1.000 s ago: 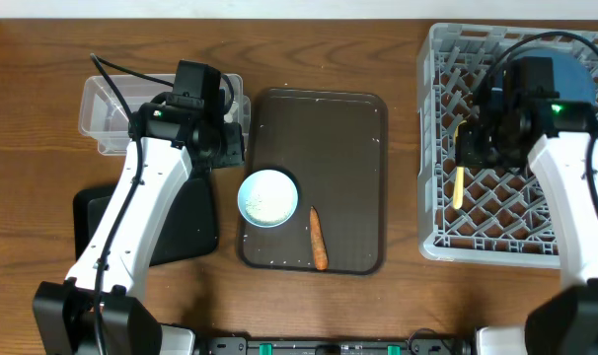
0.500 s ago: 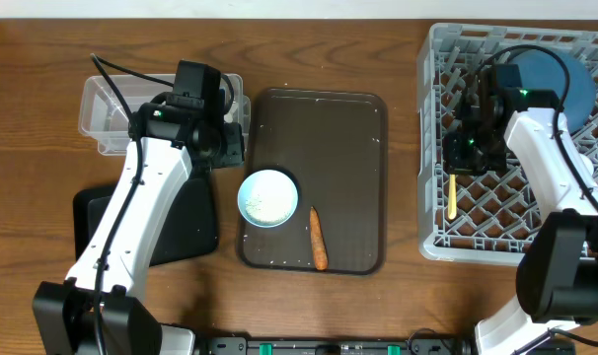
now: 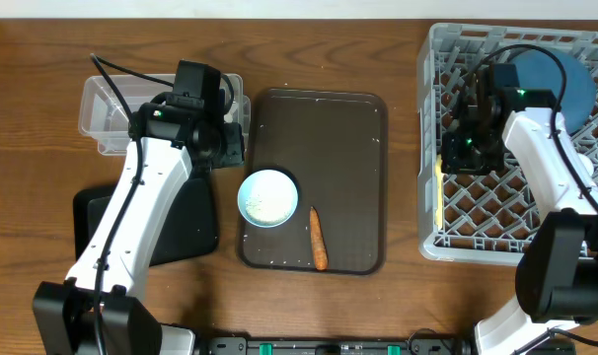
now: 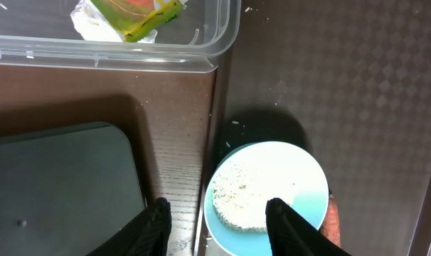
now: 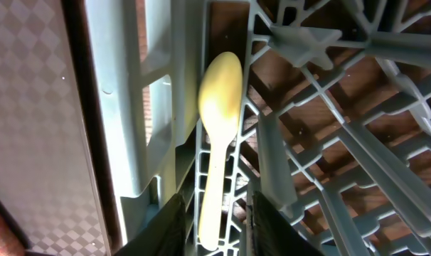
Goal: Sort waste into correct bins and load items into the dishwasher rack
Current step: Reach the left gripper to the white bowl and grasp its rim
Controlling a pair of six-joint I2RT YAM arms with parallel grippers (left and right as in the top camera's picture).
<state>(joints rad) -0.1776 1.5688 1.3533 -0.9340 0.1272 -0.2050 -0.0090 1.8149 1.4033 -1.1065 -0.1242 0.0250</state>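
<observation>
I need to move my left gripper across the bowl point(image 4: 272, 192) next and down to the bowl's rim beside the carrot, because that rim is below, to the right in the overhead view.
The white bowl with a pale blue rim point(image 3: 268, 197) holds rice grains and sits at the front left of the brown serving tray point(image 3: 348, 128). An orange carrot point(image 3: 318, 239) lies beside it. My left gripper point(image 4: 219, 231) is open and empty above the bowl's point(image 4: 272, 192) left edge. The yellow-green wrapper point(image 4: 134, 14) lies in the clear tub point(image 3: 107, 113). The pale yellow spoon point(image 5: 219, 121) lies in the left edge channel of the grey rack point(image 3: 427, 118). My right gripper point(image 5: 215, 231) is open, its fingers either side of the spoon's handle. A dark blue plate point(image 3: 565, 79) stands in the rack.
The black tray point(image 3: 195, 227) lies at the front left, partly under my left arm. The rack's upright pegs point(image 5: 322, 43) stand close around my right gripper. Bare wooden table point(image 3: 403, 148) runs between the serving tray and the rack.
My right gripper has moved down over the rack and opened, and the spoon has dropped from it to the rack's left edge. The left arm has not moved.
</observation>
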